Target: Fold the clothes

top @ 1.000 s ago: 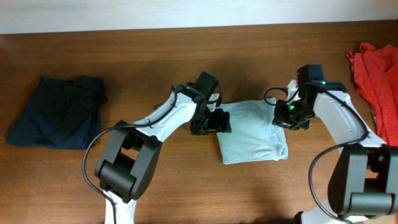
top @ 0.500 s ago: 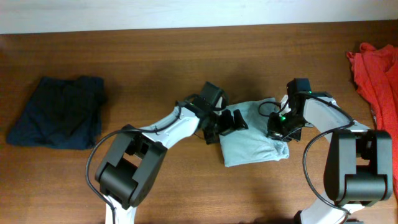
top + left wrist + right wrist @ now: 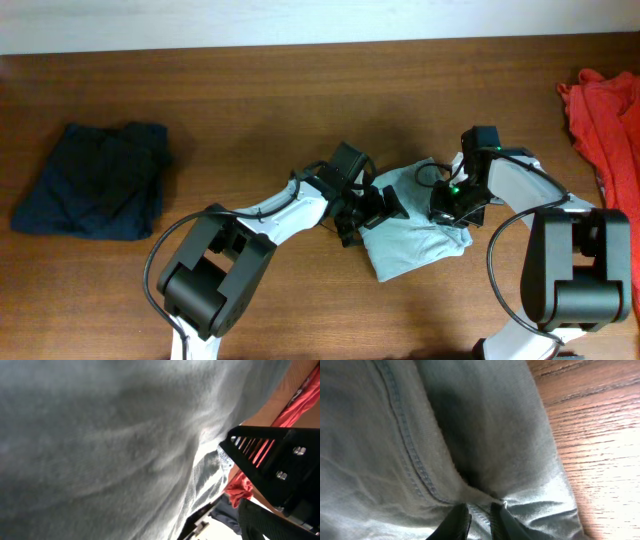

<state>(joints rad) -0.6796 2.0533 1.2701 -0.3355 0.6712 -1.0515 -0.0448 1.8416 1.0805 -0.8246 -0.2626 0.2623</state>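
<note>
I will next keep my left gripper at the edge of the shirt nearest the navy garment and close its fingers there, because cloth is already between its open fingers.
The pale grey-blue T-shirt (image 3: 418, 240) lies folded and slightly skewed at the table's middle. My left gripper (image 3: 375, 210) is at its left edge with its jaws apart. In the left wrist view the shirt's fabric (image 3: 100, 445) fills the frame, with one black finger (image 3: 265, 455) bare at the right and the other hidden by cloth. My right gripper (image 3: 450, 205) is on the shirt's right part. In the right wrist view its fingers (image 3: 480, 517) are pinched on a stitched seam of the shirt (image 3: 400, 435). A dark navy garment (image 3: 95, 180) lies far left and a red-orange one (image 3: 605, 120) far right.
The brown wooden table (image 3: 250, 90) runs to a pale wall at the back. Bare wood (image 3: 590, 435) shows right of the shirt in the right wrist view. The two arms reach in from the front edge.
My left gripper has moved right into the shirt's left edge, pushing it and skewing the shirt; its lower left corner shifted right and forward. My right gripper moved down-left onto the shirt, then held.
</note>
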